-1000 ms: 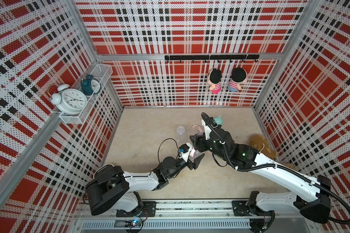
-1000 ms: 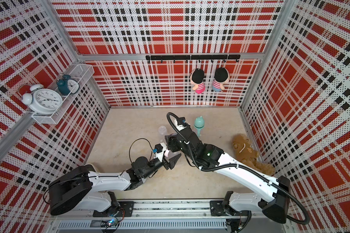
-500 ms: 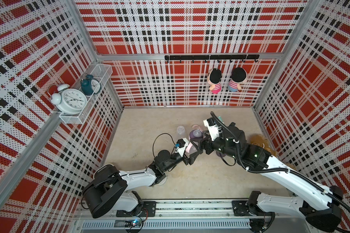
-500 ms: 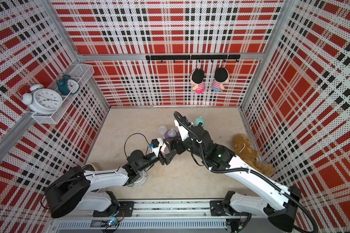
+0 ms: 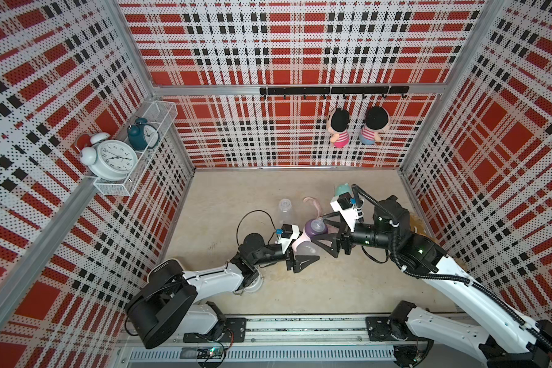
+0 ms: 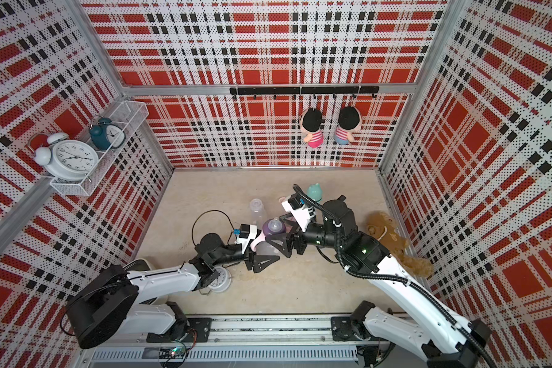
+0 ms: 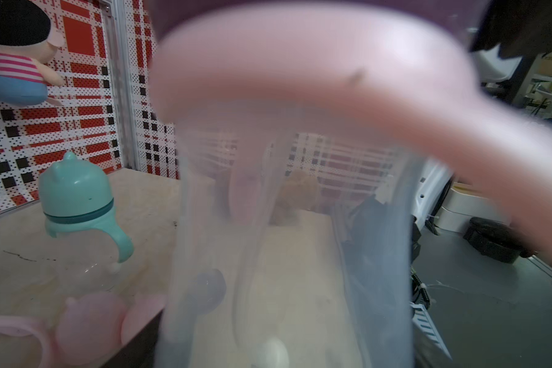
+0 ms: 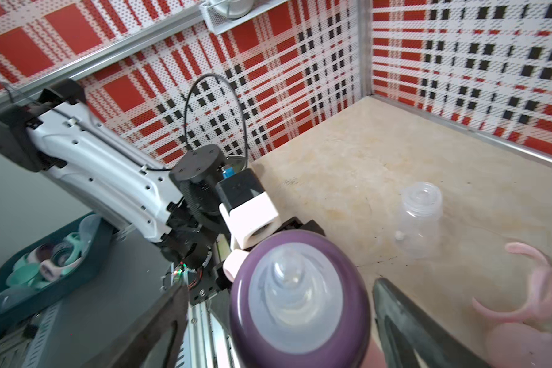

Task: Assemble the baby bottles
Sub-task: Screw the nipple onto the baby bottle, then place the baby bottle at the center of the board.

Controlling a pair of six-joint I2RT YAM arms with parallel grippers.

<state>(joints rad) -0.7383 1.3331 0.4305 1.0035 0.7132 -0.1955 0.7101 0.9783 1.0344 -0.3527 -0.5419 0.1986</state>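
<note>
The purple nipple collar sits between my right gripper's open fingers, so that gripper slides in toward the left gripper and closes on the collar next.
My left gripper (image 5: 301,255) is shut on a clear baby bottle (image 7: 287,242), held above the table in both top views. This bottle carries a pink two-handled ring (image 7: 316,73) and a purple nipple collar (image 5: 316,227) (image 8: 300,306). My right gripper (image 8: 282,325) stands open, with its fingers (image 8: 405,325) on either side of the collar and a gap at each side. A teal-capped bottle (image 5: 343,190) (image 7: 77,197) stands at the back. A bare clear bottle (image 5: 285,210) (image 8: 421,220) stands near it, beside a loose pink handle ring (image 8: 523,296) and a pink dome cap (image 7: 90,321).
A brown plush toy (image 6: 386,229) lies by the right wall, behind my right arm. A white alarm clock (image 6: 219,280) lies on the table under my left arm. Two more clocks sit in the wall shelf (image 5: 134,178). A teal bin of spare parts (image 8: 45,274) sits off the table.
The right arm has swung from the far side of the held bottle round to its right, and its jaws have widened off the purple collar. The left gripper kept its hold.
</note>
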